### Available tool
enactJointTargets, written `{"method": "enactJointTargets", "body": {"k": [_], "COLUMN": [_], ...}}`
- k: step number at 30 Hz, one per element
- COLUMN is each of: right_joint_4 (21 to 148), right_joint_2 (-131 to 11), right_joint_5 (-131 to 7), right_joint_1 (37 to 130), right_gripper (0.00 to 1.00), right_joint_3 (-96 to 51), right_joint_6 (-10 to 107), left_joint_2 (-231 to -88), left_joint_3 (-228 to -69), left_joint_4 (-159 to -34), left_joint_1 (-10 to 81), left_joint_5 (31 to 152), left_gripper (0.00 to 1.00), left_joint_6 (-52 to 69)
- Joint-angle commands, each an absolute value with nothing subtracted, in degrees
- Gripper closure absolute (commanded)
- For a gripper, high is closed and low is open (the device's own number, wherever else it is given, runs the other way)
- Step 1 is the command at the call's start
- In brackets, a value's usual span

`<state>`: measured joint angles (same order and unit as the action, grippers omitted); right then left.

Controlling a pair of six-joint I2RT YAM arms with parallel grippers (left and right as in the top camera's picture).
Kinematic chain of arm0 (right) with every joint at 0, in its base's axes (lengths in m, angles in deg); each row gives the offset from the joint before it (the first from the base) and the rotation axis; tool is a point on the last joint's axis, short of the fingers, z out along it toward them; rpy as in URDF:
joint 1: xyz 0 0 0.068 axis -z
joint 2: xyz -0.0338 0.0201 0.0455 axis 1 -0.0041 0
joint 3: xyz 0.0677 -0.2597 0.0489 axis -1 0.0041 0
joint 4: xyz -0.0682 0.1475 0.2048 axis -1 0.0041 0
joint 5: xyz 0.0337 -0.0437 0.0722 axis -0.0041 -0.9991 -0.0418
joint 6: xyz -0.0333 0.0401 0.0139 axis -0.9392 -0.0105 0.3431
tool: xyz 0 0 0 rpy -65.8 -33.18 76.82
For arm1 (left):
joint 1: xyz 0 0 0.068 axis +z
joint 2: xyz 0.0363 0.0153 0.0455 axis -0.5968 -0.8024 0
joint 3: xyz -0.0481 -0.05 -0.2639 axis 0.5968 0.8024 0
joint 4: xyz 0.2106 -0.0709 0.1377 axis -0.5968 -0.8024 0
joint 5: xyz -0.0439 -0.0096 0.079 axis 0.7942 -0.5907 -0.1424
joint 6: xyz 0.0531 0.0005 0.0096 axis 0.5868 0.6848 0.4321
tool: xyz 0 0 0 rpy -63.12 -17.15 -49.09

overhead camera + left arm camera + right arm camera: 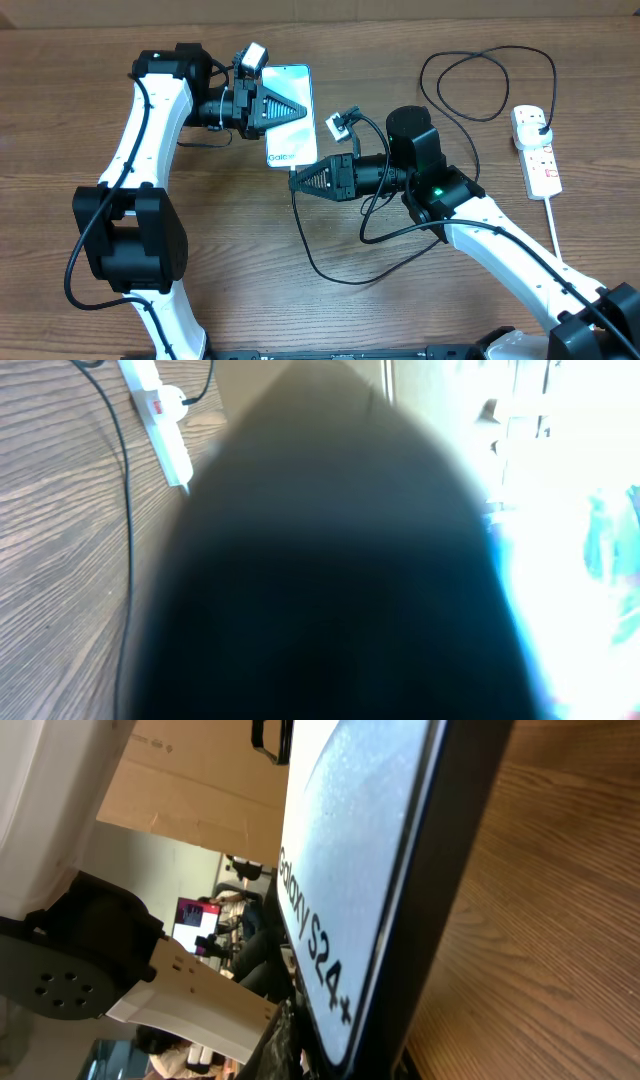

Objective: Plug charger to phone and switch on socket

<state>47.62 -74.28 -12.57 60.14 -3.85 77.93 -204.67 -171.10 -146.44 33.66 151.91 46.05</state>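
Note:
I need to move my right gripper to the right in the overhead view, turn it downward, lower it and let go there, because bare tabletop lies clear of the phone (295, 140).
The phone (295, 140) with its light blue screen is held off the table at centre left, and my left gripper (303, 110) is shut across its middle. In the right wrist view the phone (360, 870) stands on edge, its "Galaxy S24+" lettering close to the camera. My right gripper (293, 180) is shut on the end of the charger (305, 255), just below the phone's lower end. The connector tip itself shows between the gripper and the phone. The charger's white plug (540, 123) sits in the white socket (537, 150) at far right. A dark blur fills most of the left wrist view.
The charger cable loops over the wooden table (80, 60) in front of the right arm and again at the back right. The socket's thick white cord (555, 225) runs toward the front edge. The socket (160, 410) and a thin cable (128, 510) also show in the left wrist view.

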Motion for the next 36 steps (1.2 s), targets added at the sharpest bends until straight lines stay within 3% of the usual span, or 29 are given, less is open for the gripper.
{"method": "enactJointTargets", "body": {"k": [1, 36], "right_joint_4": [46.81, 42.07], "right_joint_2": [-74.45, -74.45], "right_joint_5": [-14.08, -16.51], "right_joint_1": [62.13, 65.12], "right_gripper": [0.96, 0.96], "right_joint_3": [-4.18, -4.2], "right_joint_6": [78.06, 82.47], "left_joint_2": [-202.33, -202.33], "left_joint_3": [-171.14, -171.14], "left_joint_4": [-146.62, -147.54], "left_joint_1": [33.2, 30.58], "left_joint_5": [149.19, 148.41], "left_gripper": [0.96, 0.96], "left_joint_6": [46.34, 46.16]}}
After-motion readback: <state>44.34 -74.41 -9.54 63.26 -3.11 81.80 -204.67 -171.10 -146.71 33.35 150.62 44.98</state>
